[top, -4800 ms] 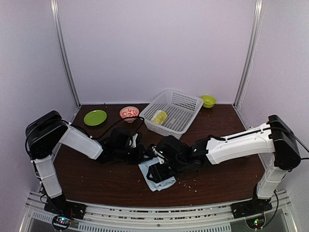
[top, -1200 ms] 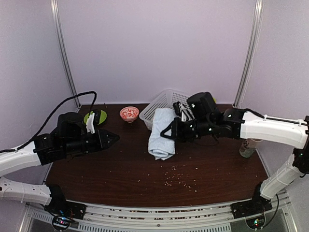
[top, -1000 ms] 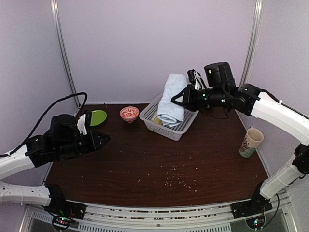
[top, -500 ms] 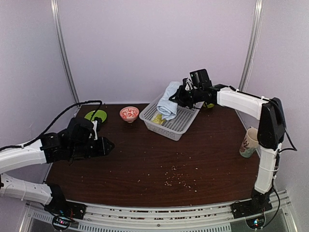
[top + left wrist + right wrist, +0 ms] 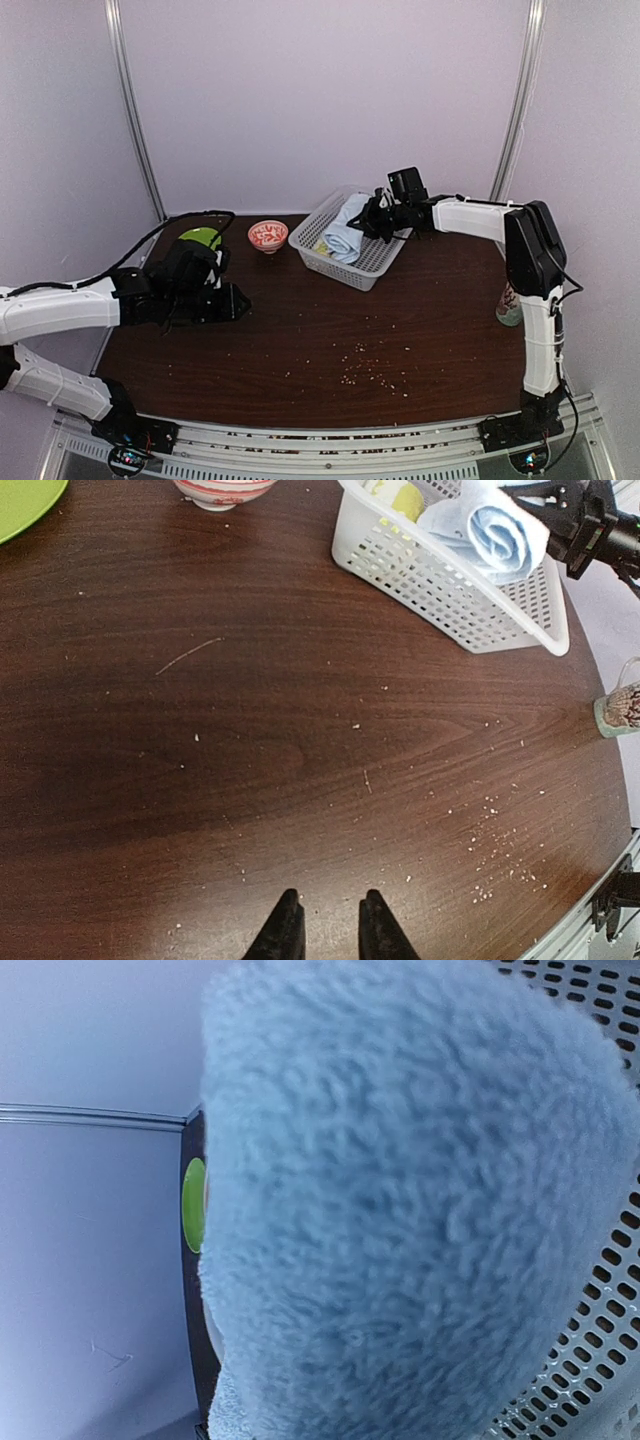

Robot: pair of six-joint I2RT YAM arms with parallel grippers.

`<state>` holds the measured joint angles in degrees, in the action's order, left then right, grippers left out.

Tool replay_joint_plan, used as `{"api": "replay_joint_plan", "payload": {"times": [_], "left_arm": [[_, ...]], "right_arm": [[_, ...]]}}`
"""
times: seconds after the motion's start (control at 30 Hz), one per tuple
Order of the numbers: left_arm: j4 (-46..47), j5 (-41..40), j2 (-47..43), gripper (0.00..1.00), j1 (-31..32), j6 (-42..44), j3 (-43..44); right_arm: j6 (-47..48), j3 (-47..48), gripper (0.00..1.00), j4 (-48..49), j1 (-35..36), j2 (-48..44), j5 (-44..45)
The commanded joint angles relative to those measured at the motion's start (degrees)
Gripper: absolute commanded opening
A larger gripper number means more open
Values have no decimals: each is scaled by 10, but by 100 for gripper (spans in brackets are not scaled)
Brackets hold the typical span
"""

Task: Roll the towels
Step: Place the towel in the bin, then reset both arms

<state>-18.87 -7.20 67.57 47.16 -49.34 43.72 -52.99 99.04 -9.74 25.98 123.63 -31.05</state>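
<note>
My right gripper lowers the blue roll onto the basket's bare bottom beside the lime-green towel (image 5: 326,243) below next and releases it, since that side of the basket stands empty.
A rolled pale blue towel (image 5: 347,226) rests in the white mesh basket (image 5: 352,270), and my right gripper (image 5: 373,219) is shut on its right end. The left wrist view shows this blue roll (image 5: 500,535) end-on. In the right wrist view its fuzzy cloth (image 5: 400,1210) fills the picture and hides the fingers. A yellow-and-white towel (image 5: 326,243) lies rolled in the basket's near-left corner. My left gripper (image 5: 241,300) hovers high over the bare table at the left, well apart from the basket. Its fingers (image 5: 283,935) stand a narrow gap apart with nothing between them.
A green plate (image 5: 200,237) and a red-and-white bowl (image 5: 267,235) sit at the back left. A paper cup (image 5: 509,306) stands at the right edge, partly behind the right arm. Crumbs (image 5: 365,366) are scattered over the dark wood near the front.
The right arm lifted the rolled blue towel off the table, carried it back and lowered it into the basket. The left arm pulled away to the left, then crept a little rightward.
</note>
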Motion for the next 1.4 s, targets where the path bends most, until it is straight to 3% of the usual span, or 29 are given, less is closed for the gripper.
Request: {"api": "replay_joint_plan", "payload": {"times": [0.0,0.17,0.57,0.7,0.83,0.93,1.0,1.1,1.27,1.37], "left_arm": [[34,12,7,19,-6,11,19],[40,14,13,19,-6,9,15],[39,14,18,19,-11,10,10],[40,20,25,20,-14,15,15],[39,22,31,20,-16,21,21],[38,24,33,20,-17,25,25],[35,25,33,20,-17,28,27],[31,23,27,22,-17,35,28],[18,8,8,32,-17,48,29],[-6,-26,-7,48,-17,51,34]], "right_arm": [[22,16,0,-51,-6,19,15],[39,73,0,-155,-7,61,37],[33,174,0,-282,-6,116,91],[44,216,30,-325,-6,136,91],[51,223,52,-343,-6,129,105],[58,227,79,-358,-6,115,127],[60,223,90,-362,-6,101,136],[67,219,100,-372,-6,72,152],[82,213,100,-383,-4,9,171],[92,210,100,-384,-5,-48,179]]}}
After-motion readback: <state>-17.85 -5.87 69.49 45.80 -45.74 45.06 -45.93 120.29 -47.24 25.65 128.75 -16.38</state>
